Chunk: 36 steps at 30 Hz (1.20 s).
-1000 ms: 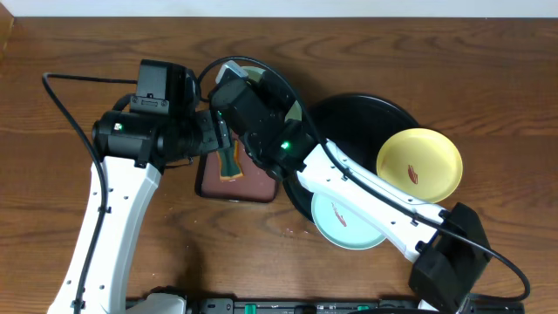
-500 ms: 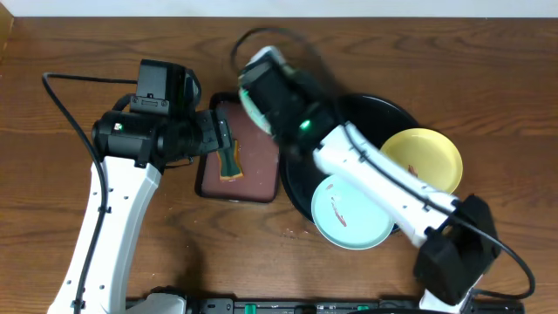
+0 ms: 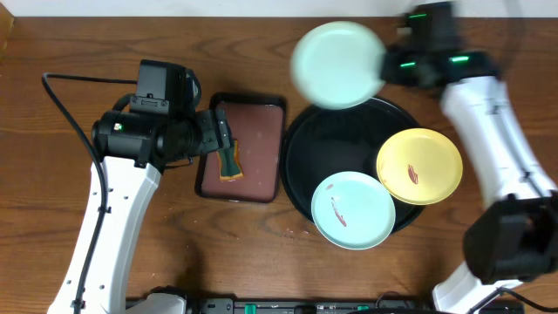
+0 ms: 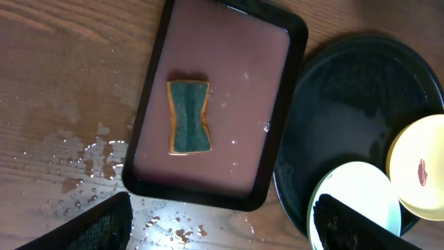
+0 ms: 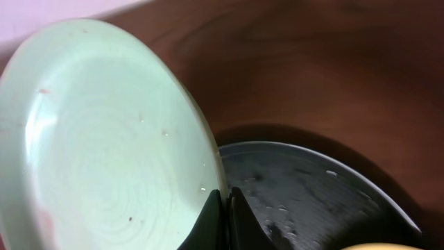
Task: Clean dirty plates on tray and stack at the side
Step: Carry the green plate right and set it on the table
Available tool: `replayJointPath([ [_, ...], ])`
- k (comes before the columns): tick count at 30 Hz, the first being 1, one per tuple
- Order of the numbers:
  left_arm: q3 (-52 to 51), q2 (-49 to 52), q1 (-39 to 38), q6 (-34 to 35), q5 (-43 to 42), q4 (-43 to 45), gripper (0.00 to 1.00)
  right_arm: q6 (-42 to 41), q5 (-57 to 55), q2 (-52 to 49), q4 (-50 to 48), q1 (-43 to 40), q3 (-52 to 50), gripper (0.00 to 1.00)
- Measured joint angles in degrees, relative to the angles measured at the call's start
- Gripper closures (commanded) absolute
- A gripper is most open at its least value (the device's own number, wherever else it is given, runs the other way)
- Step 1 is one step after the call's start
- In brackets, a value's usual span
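Observation:
My right gripper swings to the clear wood past the yellow plate next, to its right in the overhead view, then lowers and releases the plate.
My right gripper (image 3: 384,68) is shut on the rim of a pale mint plate (image 3: 336,65), which hangs blurred over the far rim of the black tray (image 3: 336,144). From the right wrist, the gripper (image 5: 225,212) pinches the plate's (image 5: 104,139) edge above the wet tray (image 5: 312,194). A yellow plate (image 3: 419,166) and a second mint plate (image 3: 353,210), each with a red-brown smear, lie on the tray. My left gripper (image 3: 220,138) stands open over the brown tray; its fingers (image 4: 94,226) hold nothing, with the mint plate (image 4: 361,191) and yellow plate (image 4: 420,167) to the right.
The small brown tray (image 3: 261,174) left of the black tray holds pinkish water and a green-and-orange sponge (image 4: 188,117). Water drops (image 4: 76,167) lie on the wood by its near left corner. A black cable (image 3: 65,96) loops at the left arm.
The right arm has swung the mint plate from over the brown tray up and to the right, to the black tray's far side. The left arm has not moved.

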State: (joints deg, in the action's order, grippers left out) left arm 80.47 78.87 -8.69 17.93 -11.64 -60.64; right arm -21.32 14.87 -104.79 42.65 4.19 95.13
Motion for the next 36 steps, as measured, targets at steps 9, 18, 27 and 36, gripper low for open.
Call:
replayJointPath([
  [9, 0.0, 0.0, 0.0, 0.0, 0.0, 0.0, 0.16, -4.8, 6.4, 0.0, 8.8, -29.6, -0.2, 0.99],
  [18, 0.0, 0.0, 0.0, 0.0, 0.0, 0.0, 0.16, -5.2, -5.0, 0.0, 8.2, -50.7, -10.2, 0.99],
  [27, 0.0, 0.0, 0.0, 0.0, 0.0, 0.0, 0.16, -0.2, -4.1, 0.0, 0.7, -55.7, -22.1, 0.61],
  [36, 0.0, 0.0, 0.0, 0.0, 0.0, 0.0, 0.16, 2.6, 6.3, 6.4, -1.7, -55.0, -21.9, 0.43],
])
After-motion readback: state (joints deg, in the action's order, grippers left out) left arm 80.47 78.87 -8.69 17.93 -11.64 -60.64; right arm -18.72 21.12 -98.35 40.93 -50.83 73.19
